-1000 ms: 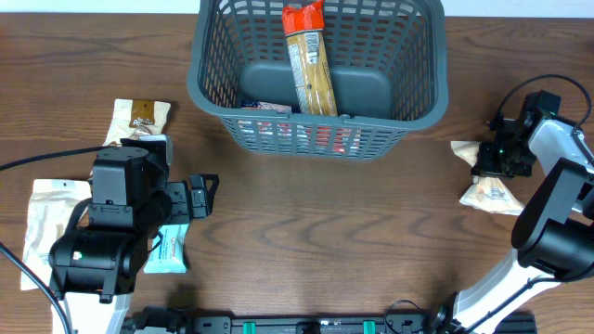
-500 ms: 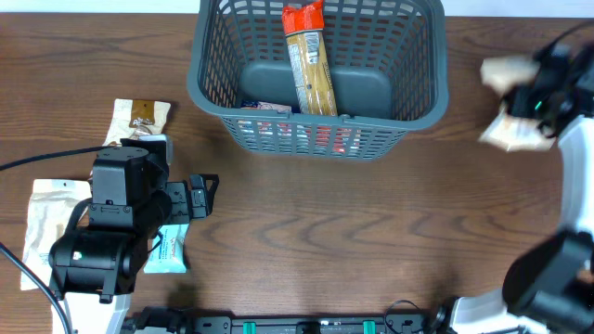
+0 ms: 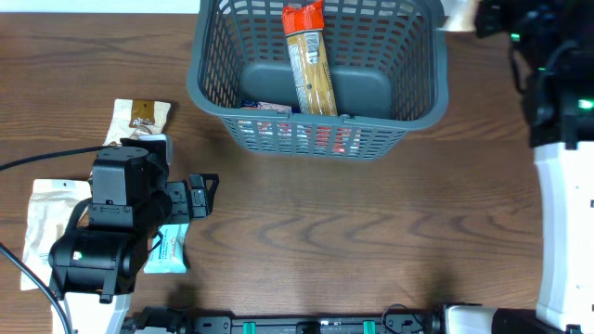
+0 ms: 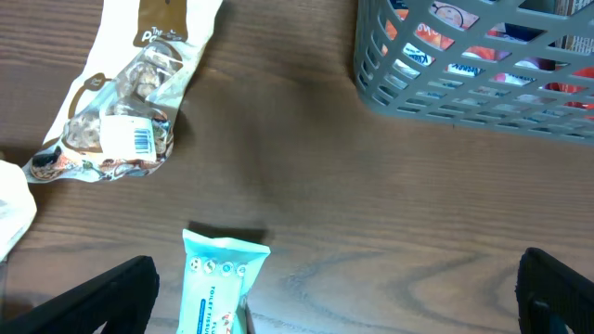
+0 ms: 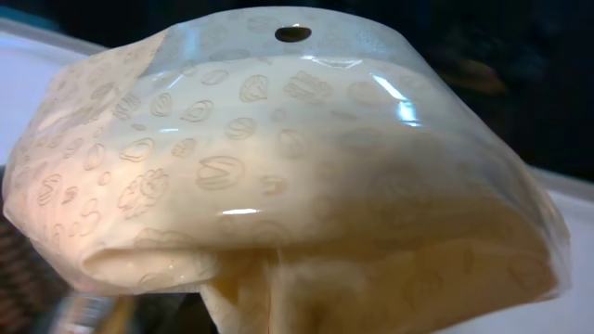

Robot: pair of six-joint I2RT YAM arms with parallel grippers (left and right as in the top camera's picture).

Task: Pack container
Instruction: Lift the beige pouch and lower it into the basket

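Observation:
My right gripper should cross the container's rim to the left in the overhead view, then lower, freeing the pouch beside the pasta packet, where the container's bottom is bare.
The dark grey lattice container [image 3: 408, 70] stands at the far middle of the table, holding a long pasta packet [image 3: 309, 60] with a red top and some red and blue packets at its front wall. My right gripper [image 3: 483, 17] is in the air by the container's far right corner, shut on a cream printed pouch [image 3: 457, 15]. That pouch [image 5: 278, 176] fills the right wrist view and hides the fingers. My left gripper [image 3: 200, 195] is open and empty at the near left, over a teal tissue packet [image 4: 221, 283]. The container's corner also shows in the left wrist view [image 4: 483, 74].
A clear snack packet with a brown label [image 3: 139, 116] lies left of the container and also shows in the left wrist view [image 4: 125, 111]. A white pouch [image 3: 42, 223] lies at the table's left edge. The teal packet [image 3: 167, 250] lies under the left arm.
My right gripper has lifted the cream pouch off the table at the right and carried it up to the container's far right corner. The left arm has not moved.

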